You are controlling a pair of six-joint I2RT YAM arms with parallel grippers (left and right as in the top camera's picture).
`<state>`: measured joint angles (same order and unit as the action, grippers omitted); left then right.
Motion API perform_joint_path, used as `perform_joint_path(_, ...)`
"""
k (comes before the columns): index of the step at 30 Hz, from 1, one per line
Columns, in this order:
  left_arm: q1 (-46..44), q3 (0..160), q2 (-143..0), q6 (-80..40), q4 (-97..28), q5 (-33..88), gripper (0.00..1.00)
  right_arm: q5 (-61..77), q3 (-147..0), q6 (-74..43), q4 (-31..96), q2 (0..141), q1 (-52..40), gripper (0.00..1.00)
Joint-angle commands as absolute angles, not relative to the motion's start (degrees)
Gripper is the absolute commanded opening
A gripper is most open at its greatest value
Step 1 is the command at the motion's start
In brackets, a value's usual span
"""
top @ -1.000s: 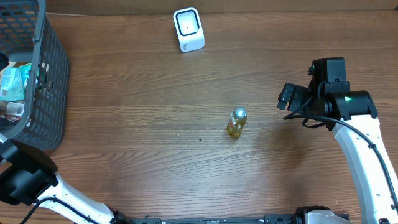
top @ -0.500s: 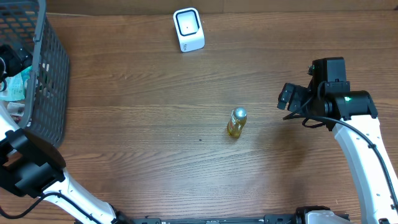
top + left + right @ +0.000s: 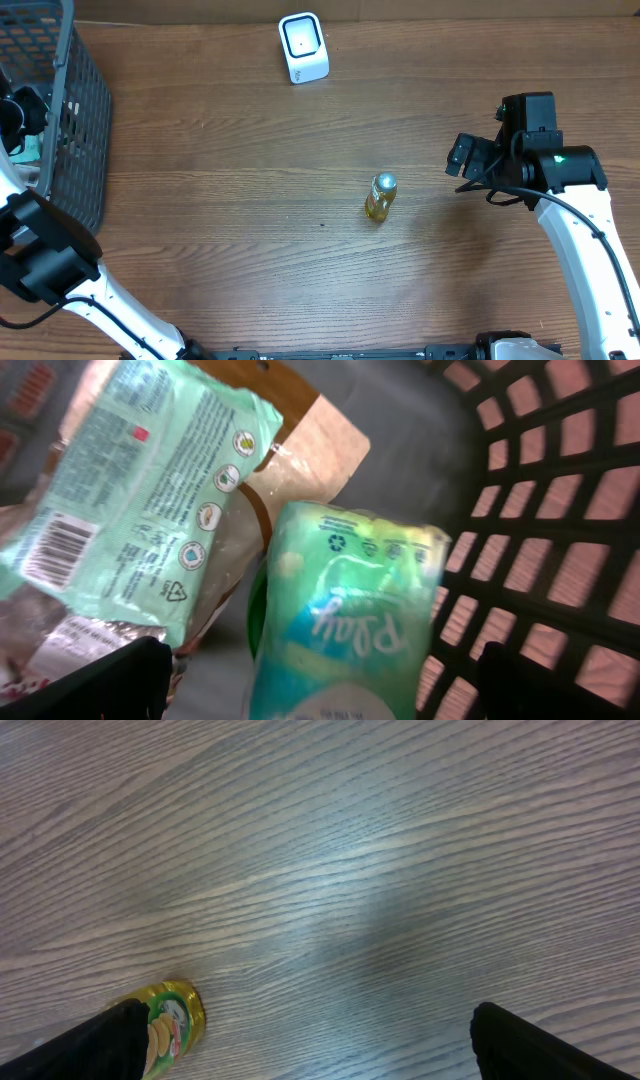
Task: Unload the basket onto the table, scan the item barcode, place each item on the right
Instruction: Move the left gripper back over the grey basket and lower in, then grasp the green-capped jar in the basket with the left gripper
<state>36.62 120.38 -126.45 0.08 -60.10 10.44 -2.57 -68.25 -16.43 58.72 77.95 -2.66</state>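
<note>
My left gripper moves down around the sides of the green "Play" packet (image 3: 345,620) and closes next, since the packet sits below the gap between my open fingers.
My left gripper (image 3: 320,695) hangs open inside the grey basket (image 3: 82,150), right over a green "Play" packet (image 3: 345,620); its two black fingertips (image 3: 95,680) stand either side of the packet without touching it. A mint packet with a barcode (image 3: 140,500) and a brown pouch (image 3: 305,450) lie behind. From overhead the left gripper (image 3: 20,112) shows near the basket's right wall. The white scanner (image 3: 303,47) stands at the table's back. My right gripper (image 3: 462,158) is open above bare wood, to the right of a small yellow-green can (image 3: 380,196).
The can (image 3: 170,1025) stands upright mid-table, beside my right gripper's (image 3: 320,1055) left finger. The basket's lattice wall (image 3: 560,510) rises close on the right of my left gripper. Brown wooden table (image 3: 250,180) spreads between basket, scanner and can.
My left arm has swung further over and down into the basket. The right arm, the can and the scanner have not moved.
</note>
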Motion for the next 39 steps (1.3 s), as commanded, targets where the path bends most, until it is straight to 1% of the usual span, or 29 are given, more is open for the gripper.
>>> perform_joint_path(1,36.7,120.0,-128.6,1.4,-59.9,10.1,1.00,-3.1,-69.5,-16.1,58.6,77.6,-2.5,1.00)
perform_joint_path(7,36.7,120.0,-131.5,1.8,-60.1,10.2,1.00,-3.1,-69.5,-16.1,58.6,77.6,-2.5,1.00)
perform_joint_path(14,36.7,120.0,-131.9,1.8,-59.8,10.4,1.00,-3.1,-69.5,-16.1,58.6,77.6,-2.5,1.00)
perform_joint_path(17,36.7,119.8,-131.9,2.7,-60.0,10.3,0.95,-3.1,-69.5,-16.1,58.6,77.6,-2.5,1.00)
perform_joint_path(20,36.7,119.7,-131.9,2.7,-60.0,10.3,0.95,-3.1,-69.5,-16.1,58.6,77.6,-2.5,1.00)
perform_joint_path(24,36.6,119.7,-131.9,2.7,-59.8,10.2,0.91,-3.1,-69.5,-16.1,58.6,77.6,-2.5,1.00)
perform_joint_path(26,36.6,119.7,-131.9,2.9,-59.7,10.3,0.84,-3.1,-69.5,-16.1,58.6,77.6,-2.5,1.00)
perform_joint_path(27,36.6,119.7,-131.9,2.9,-59.7,10.3,0.83,-3.1,-69.5,-16.1,58.6,77.6,-2.5,1.00)
perform_joint_path(31,36.6,119.7,-131.9,2.9,-59.7,10.0,0.85,-3.1,-69.5,-16.1,58.6,77.6,-2.5,1.00)
perform_joint_path(39,36.6,119.7,-131.9,2.9,-59.5,8.4,0.83,-3.1,-69.5,-16.1,58.6,77.6,-2.5,1.00)
